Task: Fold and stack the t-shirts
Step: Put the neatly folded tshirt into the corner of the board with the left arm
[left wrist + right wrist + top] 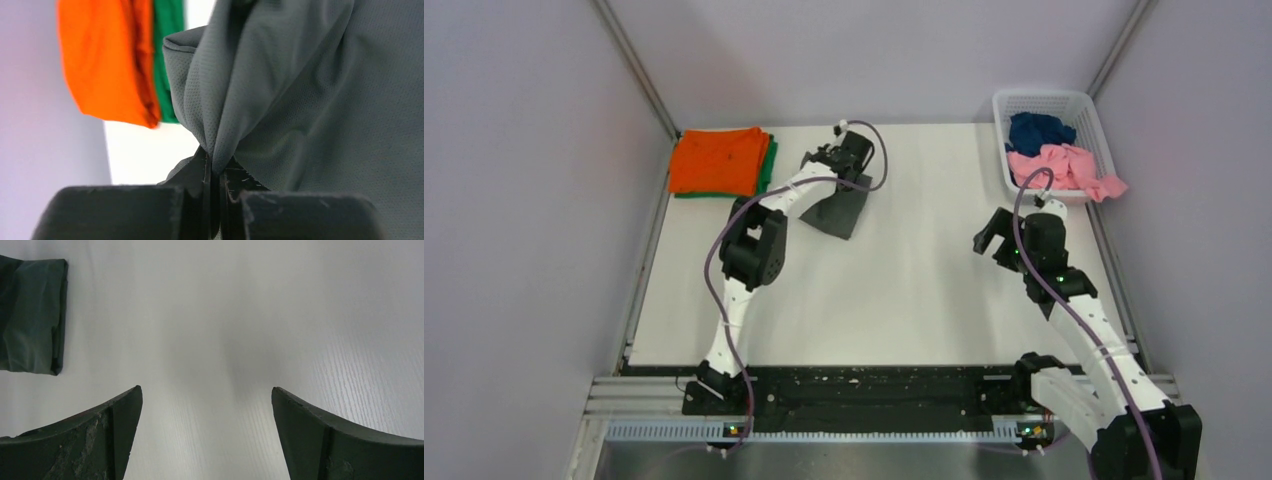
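Observation:
The grey t-shirt in my left gripper goes onto the orange t-shirt next and is released there, since the orange t-shirt tops the stack to the gripper's left in the top view.
The dark grey t-shirt point(839, 210), folded, hangs from my left gripper point(856, 172), its lower part on the table mid-back. In the left wrist view my left gripper point(215, 167) is shut on a pinch of the grey cloth point(300, 90). A folded orange t-shirt point(717, 159) lies on a green t-shirt point(769, 165) at the back left; both show in the left wrist view point(105, 65), point(165, 55). Navy blue point(1036, 131) and pink point(1069, 168) t-shirts lie in the basket. My right gripper point(987, 232) is open and empty above bare table point(206, 390); the grey shirt's edge point(30, 315) is at its left.
The white lattice basket point(1044, 100) stands at the back right corner. Grey walls close the table on the left, back and right. A black rail point(864, 390) with the arm bases runs along the near edge.

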You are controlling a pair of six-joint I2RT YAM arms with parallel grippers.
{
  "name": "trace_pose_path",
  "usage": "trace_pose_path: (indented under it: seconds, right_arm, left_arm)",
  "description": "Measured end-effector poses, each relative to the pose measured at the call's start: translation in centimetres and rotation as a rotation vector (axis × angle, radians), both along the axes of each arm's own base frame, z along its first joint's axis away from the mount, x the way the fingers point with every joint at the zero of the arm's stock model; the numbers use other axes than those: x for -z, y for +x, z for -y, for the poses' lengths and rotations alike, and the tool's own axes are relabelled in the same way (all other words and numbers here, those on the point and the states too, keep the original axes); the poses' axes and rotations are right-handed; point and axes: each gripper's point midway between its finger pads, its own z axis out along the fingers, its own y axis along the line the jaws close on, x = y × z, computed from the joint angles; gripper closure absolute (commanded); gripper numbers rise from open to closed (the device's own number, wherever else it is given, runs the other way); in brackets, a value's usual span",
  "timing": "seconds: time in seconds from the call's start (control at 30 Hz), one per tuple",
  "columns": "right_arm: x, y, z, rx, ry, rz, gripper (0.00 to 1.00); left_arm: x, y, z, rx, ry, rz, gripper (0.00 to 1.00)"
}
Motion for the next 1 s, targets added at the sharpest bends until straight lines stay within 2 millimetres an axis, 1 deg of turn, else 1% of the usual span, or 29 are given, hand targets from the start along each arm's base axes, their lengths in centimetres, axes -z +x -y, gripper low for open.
trace_pose_path:
  seconds: [0.13,0.23,0.27,0.3,0.43,0.53,0.6,0.8,0.93,1.0]
  right_arm:
    - [0.1,0.1,0.1,0.004,-0.002,0.005,0.01]
    - [0.4,0.0,0.2,0.01,-0.006,-0.001,0.01]
    - [0.4,0.0,0.2,0.01,-0.007,-0.004,0.01]
    - [0.5,0.1,0.2,0.01,-0.007,-0.005,0.01]
    - [0.7,0.3,0.1,0.009,-0.006,-0.008,0.01]
    - [0.7,0.5,0.0,0.007,-0.004,-0.005,0.01]
    - [0.7,0.6,0.0,0.003,-0.001,-0.004,0.01]
    - [0.5,0.8,-0.9,-0.035,0.028,0.017,0.01]
    - [0.3,0.7,-1.3,-0.053,0.041,0.029,0.01]
    - [0.2,0.7,-1.4,-0.06,0.046,0.034,0.01]
  left_arm:
    - [-2.2,2.3,-3.8,-0.008,0.107,0.044,1.0]
    - [-3.8,4.0,-7.4,-0.039,0.153,0.075,1.0]
    - [-4.3,4.3,-8.3,-0.05,0.159,0.083,1.0]
    - [-4.9,4.7,-9.6,-0.064,0.167,0.093,1.0]
    - [-7.0,5.6,-13.0,-0.092,0.172,0.125,1.0]
    - [-8.9,6.0,-14.9,-0.11,0.165,0.162,1.0]
    - [-10.1,6.1,-15.4,-0.114,0.157,0.184,1.0]
    - [-13.3,6.5,-15.3,-0.098,0.122,0.249,1.0]
    - [-14.7,6.4,-15.5,-0.096,0.077,0.287,1.0]
    - [-15.2,6.6,-16.0,-0.104,0.039,0.31,1.0]
